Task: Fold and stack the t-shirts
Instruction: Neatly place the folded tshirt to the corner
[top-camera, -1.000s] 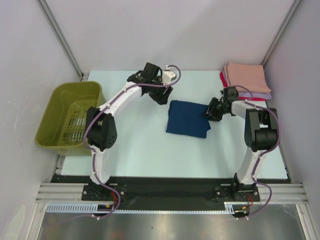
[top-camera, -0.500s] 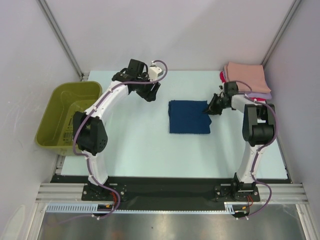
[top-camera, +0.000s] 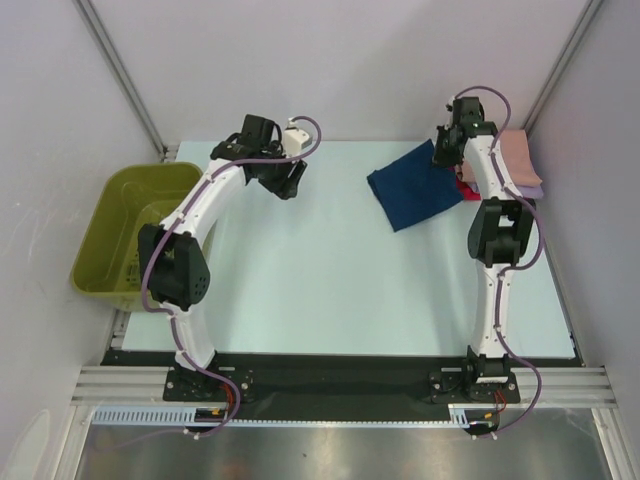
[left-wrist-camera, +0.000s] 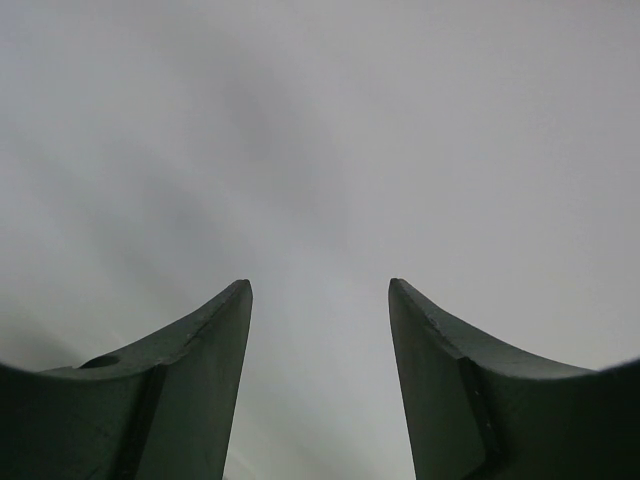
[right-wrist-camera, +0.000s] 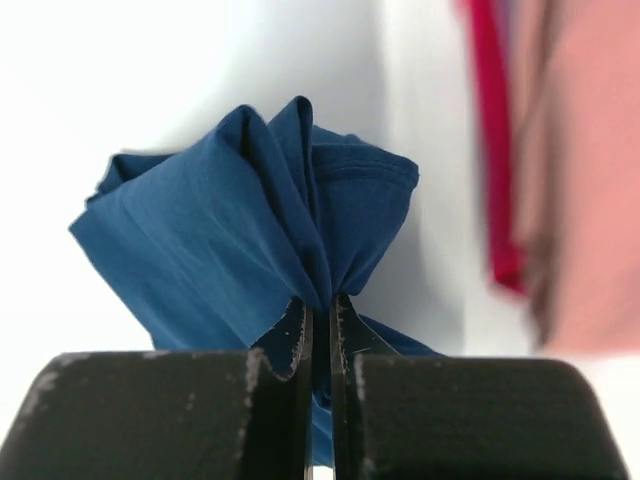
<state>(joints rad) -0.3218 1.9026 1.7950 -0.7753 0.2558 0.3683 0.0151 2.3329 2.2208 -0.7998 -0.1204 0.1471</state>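
The stack's peach top (top-camera: 517, 158) is to the right of my right gripper in the top view. My right gripper needs to carry the folded navy t-shirt (top-camera: 413, 192) up over it next and let go.
The folded navy blue t-shirt (top-camera: 413, 192) hangs lifted above the table's far right; its chest print is hidden. My right gripper (top-camera: 447, 150) is shut on its bunched edge, and in the right wrist view the navy cloth (right-wrist-camera: 250, 235) fans out from the right gripper (right-wrist-camera: 320, 305). A stack of folded t-shirts stands just right of it: peach (top-camera: 518, 155) on top, lavender (top-camera: 531, 189) below, a red edge (top-camera: 464, 187) showing. The peach t-shirt (right-wrist-camera: 590, 180) and the red t-shirt (right-wrist-camera: 495, 150) show blurred in the right wrist view. My left gripper (top-camera: 288, 180) is open and empty at the far left; the left gripper (left-wrist-camera: 320, 290) shows only bare surface.
An olive-green plastic basket (top-camera: 128, 235) stands at the table's left edge. Grey walls with metal posts close in the far side and both sides. The pale table (top-camera: 330, 290) spreads between the arms.
My right gripper has lifted the navy t-shirt off the table and carried it back and right toward the stack. My left arm has drawn back to the left.
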